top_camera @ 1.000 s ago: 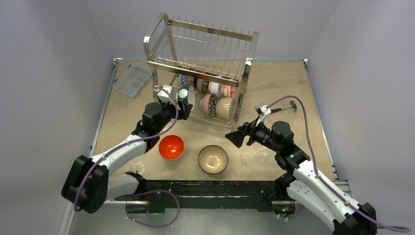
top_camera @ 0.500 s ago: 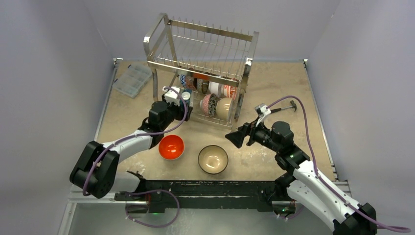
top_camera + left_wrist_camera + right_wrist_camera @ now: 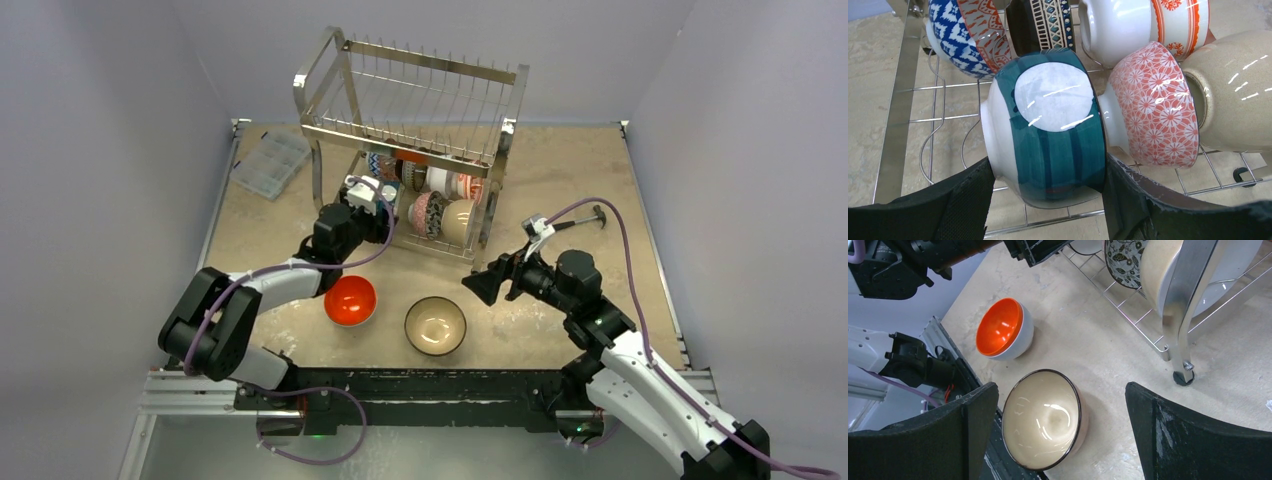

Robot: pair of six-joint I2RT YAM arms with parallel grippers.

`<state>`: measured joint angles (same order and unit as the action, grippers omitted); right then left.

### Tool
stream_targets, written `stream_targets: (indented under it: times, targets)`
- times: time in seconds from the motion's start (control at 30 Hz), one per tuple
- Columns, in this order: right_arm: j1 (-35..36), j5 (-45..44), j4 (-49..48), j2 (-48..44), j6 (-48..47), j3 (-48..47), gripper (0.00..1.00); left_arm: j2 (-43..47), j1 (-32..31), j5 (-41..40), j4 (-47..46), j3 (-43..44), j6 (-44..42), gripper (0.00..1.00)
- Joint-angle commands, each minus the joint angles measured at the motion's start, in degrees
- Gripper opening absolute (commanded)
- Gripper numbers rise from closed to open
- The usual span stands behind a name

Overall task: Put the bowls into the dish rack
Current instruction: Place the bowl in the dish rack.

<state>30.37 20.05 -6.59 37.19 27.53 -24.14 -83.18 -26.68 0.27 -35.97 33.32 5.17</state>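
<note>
I need to move the teal bowl [image 3: 1048,135] in my left gripper toward the pink patterned bowl next. Then I should slide the teal bowl's rim over the pink bowl's white foot [image 3: 1112,120] and let go, because that foot faces the rim.
The steel dish rack [image 3: 410,100] stands at the back of the table, with several bowls on edge in its lower tier. My left gripper [image 3: 1048,172] reaches into that tier, shut on a teal bowl [image 3: 1048,135] turned on its side, its fingers [image 3: 968,200] against foot and rim. A pink patterned bowl [image 3: 1158,110] and a beige bowl [image 3: 1233,95] sit just to its right. On the table lie an orange bowl [image 3: 350,300] and a dark-rimmed cream bowl [image 3: 435,325]. My right gripper [image 3: 1060,390] hangs open above the cream bowl [image 3: 1040,417].
A clear plastic compartment box [image 3: 270,162] lies at the back left. A black-handled tool [image 3: 585,218] rests right of the rack. The rack's front right leg [image 3: 1180,315] stands close to my right gripper. Grey walls enclose three sides.
The left arm has lowered the teal bowl into the rack's lower tier. The right arm has not moved.
</note>
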Motion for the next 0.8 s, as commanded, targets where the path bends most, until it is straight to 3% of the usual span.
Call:
stream_targets:
  times: [0.0,0.4,0.7,0.77]
  targets:
    - [0.04,-0.81,0.19,-0.22,-0.97,-0.69,0.99,-1.13,-0.89,-0.17,-7.38,4.10,-2.11,0.00]
    - [0.09,-1.86,0.71,-0.95,-0.81,-0.16,0.99,-4.45,-2.35,-4.29,-6.36,5.70,-2.41,0.00]
    - [0.04,-1.27,-0.32,0.78,-0.99,-0.73,0.99,-4.64,-3.83,-0.86,-5.77,5.79,-3.15,0.00]
    - [0.04,-1.03,-0.29,0.78,-0.85,-0.73,0.99,-4.22,-3.93,-0.54,-5.45,5.71,-3.22,0.04]
